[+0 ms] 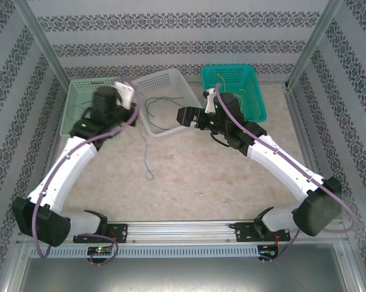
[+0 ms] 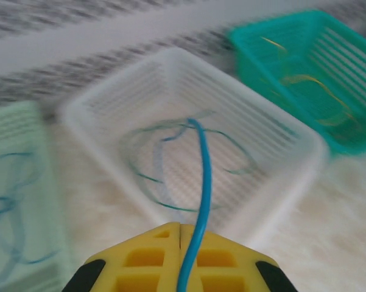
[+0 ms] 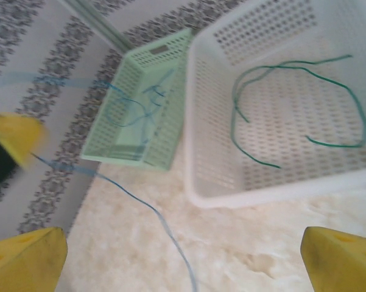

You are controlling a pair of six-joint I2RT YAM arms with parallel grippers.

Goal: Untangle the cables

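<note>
I should move my left gripper over the light green basket [image 1: 73,91] [image 2: 18,207] beside and below it next, then lower it and let go of this blue cable inside, because that basket already holds blue cables.
My left gripper [image 2: 181,226] is shut on a blue cable [image 2: 202,182], which rises between the yellow fingers toward the white basket [image 2: 292,131]. In the top view the left gripper [image 1: 126,97] is held above the table by the light green basket [image 1: 73,91], and the blue cable [image 1: 147,159] trails down to the table. My right gripper [image 3: 183,243] is open with nothing between its fingers, and the same blue cable [image 3: 140,201] crosses the table ahead of it. Seen from above, the right gripper [image 1: 184,115] hovers at the white basket's [image 1: 170,79] near edge. Green cables [image 3: 292,103] lie in the white basket.
A teal basket [image 1: 253,100] at the back right holds yellow cables [image 2: 310,85]. The light green basket [image 3: 161,58] at the back left holds more blue cables [image 3: 140,103]. Patterned walls and metal posts close in the back and sides.
</note>
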